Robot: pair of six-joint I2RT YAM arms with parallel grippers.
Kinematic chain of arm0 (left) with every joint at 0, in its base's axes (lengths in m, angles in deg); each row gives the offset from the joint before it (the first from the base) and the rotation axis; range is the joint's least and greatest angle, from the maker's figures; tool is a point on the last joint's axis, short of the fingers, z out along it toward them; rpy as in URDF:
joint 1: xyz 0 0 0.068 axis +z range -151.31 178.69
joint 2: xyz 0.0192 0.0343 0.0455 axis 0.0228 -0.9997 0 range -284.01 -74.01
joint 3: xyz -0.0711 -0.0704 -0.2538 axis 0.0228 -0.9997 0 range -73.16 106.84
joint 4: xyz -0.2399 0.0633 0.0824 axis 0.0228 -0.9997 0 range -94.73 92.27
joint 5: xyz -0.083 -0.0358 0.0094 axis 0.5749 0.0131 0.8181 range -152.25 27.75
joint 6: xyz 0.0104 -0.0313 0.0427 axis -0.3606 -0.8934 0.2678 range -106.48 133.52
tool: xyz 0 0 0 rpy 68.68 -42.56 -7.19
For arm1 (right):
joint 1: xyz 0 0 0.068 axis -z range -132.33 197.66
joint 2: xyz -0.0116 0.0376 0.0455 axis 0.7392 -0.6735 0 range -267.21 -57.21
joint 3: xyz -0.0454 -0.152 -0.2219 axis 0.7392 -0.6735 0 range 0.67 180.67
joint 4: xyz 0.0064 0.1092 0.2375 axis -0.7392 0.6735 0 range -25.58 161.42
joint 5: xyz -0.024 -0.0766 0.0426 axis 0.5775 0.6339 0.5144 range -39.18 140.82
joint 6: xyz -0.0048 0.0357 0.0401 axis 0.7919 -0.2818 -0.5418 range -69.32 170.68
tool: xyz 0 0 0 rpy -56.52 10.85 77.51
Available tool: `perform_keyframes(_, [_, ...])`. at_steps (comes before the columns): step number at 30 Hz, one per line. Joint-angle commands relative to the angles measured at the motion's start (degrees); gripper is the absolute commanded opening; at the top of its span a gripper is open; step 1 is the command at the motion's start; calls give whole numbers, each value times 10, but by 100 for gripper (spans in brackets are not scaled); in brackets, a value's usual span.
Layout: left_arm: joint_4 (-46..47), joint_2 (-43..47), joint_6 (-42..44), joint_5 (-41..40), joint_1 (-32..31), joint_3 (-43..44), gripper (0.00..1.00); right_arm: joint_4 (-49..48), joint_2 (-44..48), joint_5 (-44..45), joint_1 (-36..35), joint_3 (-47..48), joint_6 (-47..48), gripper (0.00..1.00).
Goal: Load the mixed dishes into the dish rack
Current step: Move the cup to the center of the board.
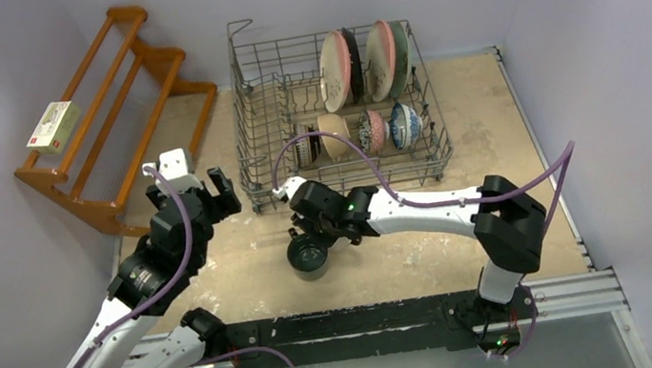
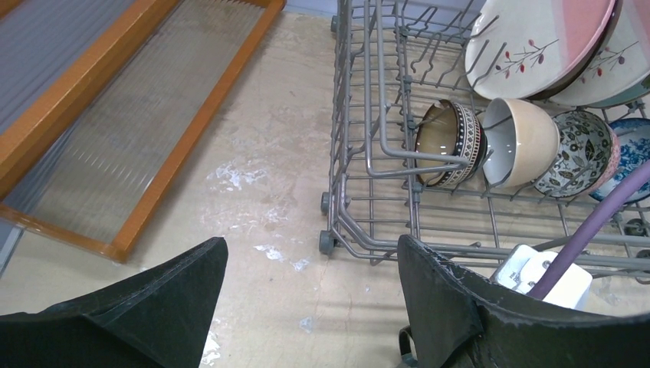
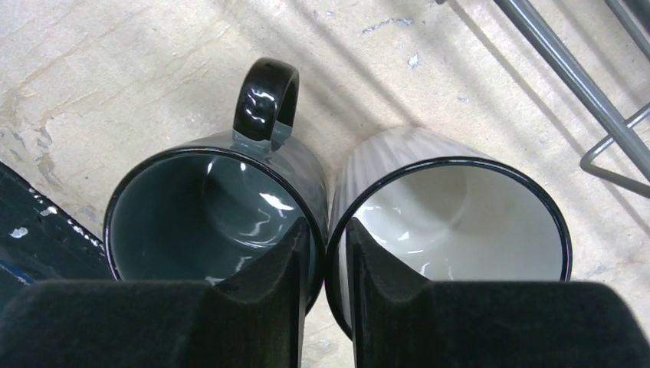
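Note:
My left gripper moves down and back onto the dark teal mug's free rim (image 1: pixel 290 255) next, since the dark teal mug's opposite side touches the white mug.
Two mugs stand side by side in front of the dish rack (image 1: pixel 246 108): a dark teal mug (image 3: pixel 199 207) and a white mug (image 3: pixel 467 207). My right gripper (image 3: pixel 328 230) has one finger inside each and is shut on their touching walls. From above only the dark teal mug (image 1: pixel 308 256) shows under the right gripper (image 1: pixel 318 233). Large plates (image 1: pixel 337 69) stand on edge in the rack's back row and several small bowls (image 1: pixel 335 135) in its front row. My left gripper (image 2: pixel 310 245) hangs open and holds nothing, left of the rack's near corner (image 2: pixel 337 215).
A brown wooden slatted shelf (image 1: pixel 103 129) leans at the back left with a small box (image 1: pixel 52 126) on it. The left quarter of the rack (image 1: pixel 283 113) holds only bare tines. Purple walls close in on both sides.

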Motion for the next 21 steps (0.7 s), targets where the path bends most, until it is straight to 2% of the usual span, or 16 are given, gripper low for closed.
perform_keyframes(1, [-1, -2, -9, -12, 4, 2, 79, -45, 16, 7, -6, 22, 19, 28])
perform_keyframes(7, [-1, -11, -13, -6, 4, 2, 79, -56, 56, 38, -6, 8, -4, 48])
perform_keyframes(14, [-18, -28, -40, 44, 4, 13, 79, -31, 130, 83, -6, -7, -29, 50])
perform_keyframes(21, [-111, -57, -113, 163, 4, 21, 79, -22, 224, 177, -5, -39, -61, 55])
